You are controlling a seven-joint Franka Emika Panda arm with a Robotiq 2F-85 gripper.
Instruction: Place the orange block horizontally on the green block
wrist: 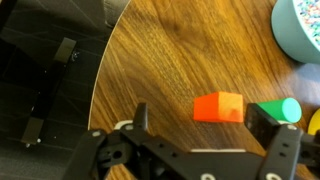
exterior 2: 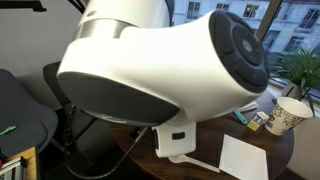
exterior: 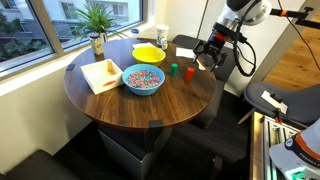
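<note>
To get one finger between the green block and the orange block (wrist: pixel 219 107) and the other opposite, my gripper will lower and turn first.
The orange block (exterior: pixel 171 69) lies on the round wooden table (exterior: pixel 140 105), with the green block (exterior: pixel 188 72) close beside it and apart from it. My gripper (exterior: pixel 210 58) hangs near the table's edge, just beyond the orange block. In the wrist view the orange block (wrist: pixel 218 107) shows between my two open fingers (wrist: pixel 200 125). The green block (wrist: pixel 277 109) is right behind one fingertip. The gripper holds nothing. In an exterior view the robot's body hides both blocks.
A blue bowl with colourful contents (exterior: pixel 143 80) stands near the blocks, and its rim also shows in the wrist view (wrist: pixel 300 30). A yellow bowl (exterior: pixel 149 53), a white tray (exterior: pixel 101 75), a paper cup (exterior: pixel 162 36) and a potted plant (exterior: pixel 97 22) stand further back.
</note>
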